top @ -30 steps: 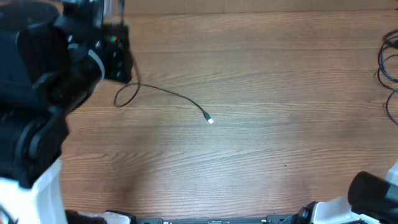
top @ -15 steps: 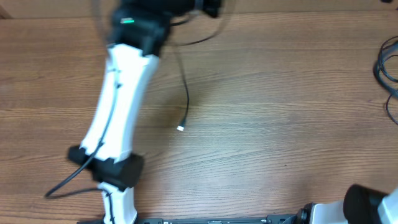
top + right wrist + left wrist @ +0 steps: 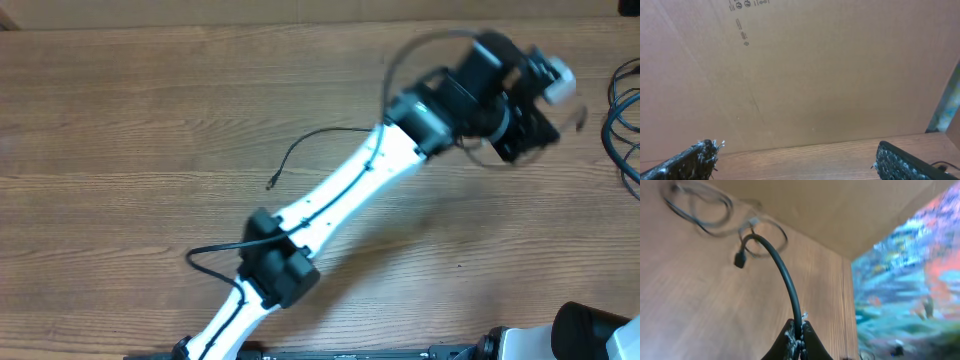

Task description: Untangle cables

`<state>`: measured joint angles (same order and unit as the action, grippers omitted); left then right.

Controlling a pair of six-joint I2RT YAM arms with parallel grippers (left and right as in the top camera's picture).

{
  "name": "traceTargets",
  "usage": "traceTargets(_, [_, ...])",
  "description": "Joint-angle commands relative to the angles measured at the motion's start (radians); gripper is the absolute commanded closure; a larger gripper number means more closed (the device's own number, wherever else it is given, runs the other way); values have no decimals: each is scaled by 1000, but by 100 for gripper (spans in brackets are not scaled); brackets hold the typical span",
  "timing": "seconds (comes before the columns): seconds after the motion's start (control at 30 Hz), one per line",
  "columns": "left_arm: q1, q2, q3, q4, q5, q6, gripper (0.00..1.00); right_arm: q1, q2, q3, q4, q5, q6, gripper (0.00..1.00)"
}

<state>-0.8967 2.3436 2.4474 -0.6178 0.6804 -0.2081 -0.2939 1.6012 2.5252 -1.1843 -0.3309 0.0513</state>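
Observation:
The loose piece of cable point(image 3: 328, 131) is away from the bundle, so my right gripper should next reach out, tip down and lower onto it, away from its plug.
My left gripper point(image 3: 533, 112) reaches to the far right of the table and is blurred by motion. In the left wrist view it point(image 3: 799, 331) is shut on a thin black cable point(image 3: 783, 275) that arcs up to a small plug end point(image 3: 739, 260). A loose strand of cable point(image 3: 312, 143) trails from under the left arm to a plug point(image 3: 270, 185) on the table. A bundle of more cables point(image 3: 625, 110) lies at the right edge and shows blurred in the left wrist view point(image 3: 700, 210). My right gripper point(image 3: 800, 160) is open and empty.
The wooden table point(image 3: 120, 120) fills the overhead view. A cardboard wall point(image 3: 800, 70) stands along the back, right in front of the right gripper. The right arm's base point(image 3: 595, 330) sits at the bottom right corner.
My left arm has swung from the far left, across the back, to the far right near the cable bundle. The loose strand's plug end was dragged leftward on the table.

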Motion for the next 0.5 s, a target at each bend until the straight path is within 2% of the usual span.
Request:
traceTargets(0.0, [-1,18,9,-23,-52,2,24,2,-6,2,-5,35,-23,0])
traceTargets(0.03, [0,13,10,-32,-71,2,0,2,-6,2,-8,40,-26,0])
traceTargets(0.23, [109,-77,59,-149,-127,6,0,2,1,0,-19,47,-26,0])
traceTargets(0.47, [281,-297,95,-323,-269,7,0,21,62,0,-46,25,5,0])
